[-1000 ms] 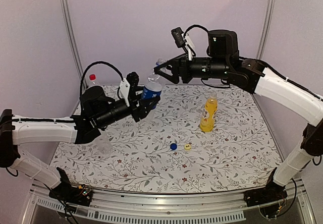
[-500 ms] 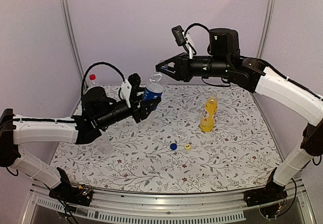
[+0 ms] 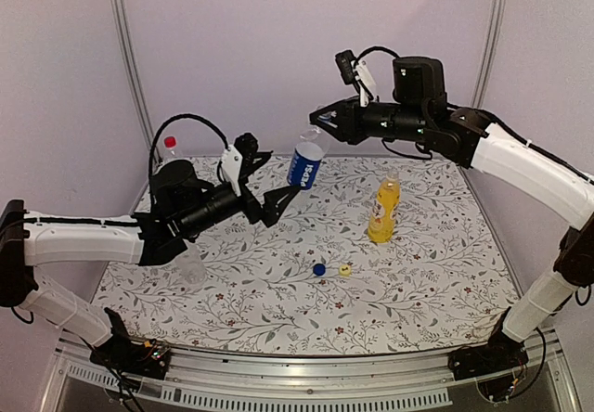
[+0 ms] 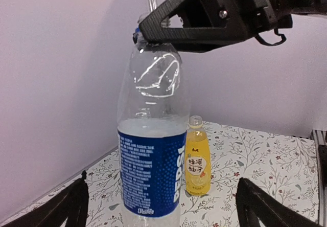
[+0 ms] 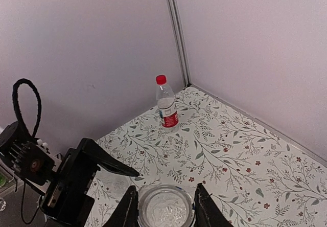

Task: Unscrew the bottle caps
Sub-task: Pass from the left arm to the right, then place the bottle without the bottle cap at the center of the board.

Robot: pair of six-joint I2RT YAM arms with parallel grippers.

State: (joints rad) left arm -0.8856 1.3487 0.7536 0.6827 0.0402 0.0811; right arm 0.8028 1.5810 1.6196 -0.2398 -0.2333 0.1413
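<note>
The bottle is still hanging in the air, so my right gripper will next move down toward the bare cloth beyond the blue cap and let go of the bottle there.
The clear bottle with the blue label (image 3: 304, 163) hangs in the air, tilted, above the far part of the table. My right gripper (image 3: 316, 134) is shut on its top (image 5: 166, 206). My left gripper (image 3: 280, 173) stands wide open just left of the bottle, and its fingers (image 4: 76, 206) are well clear of the label (image 4: 150, 171). The yellow-liquid bottle (image 3: 382, 210) stands upright at centre right. The red-capped bottle with the red-white label (image 3: 170, 148) stands in the far left corner. A plain clear bottle (image 3: 192, 265) shows partly under my left arm.
A blue cap (image 3: 318, 269) and a yellow cap (image 3: 344, 269) lie loose on the floral tablecloth (image 3: 418, 291) near the middle. Purple walls close in the back and sides. A metal rail runs along the near edge.
My left gripper has opened and let go of the blue-label bottle. My right gripper has shut on the bottle's top and carried it a little to the right.
</note>
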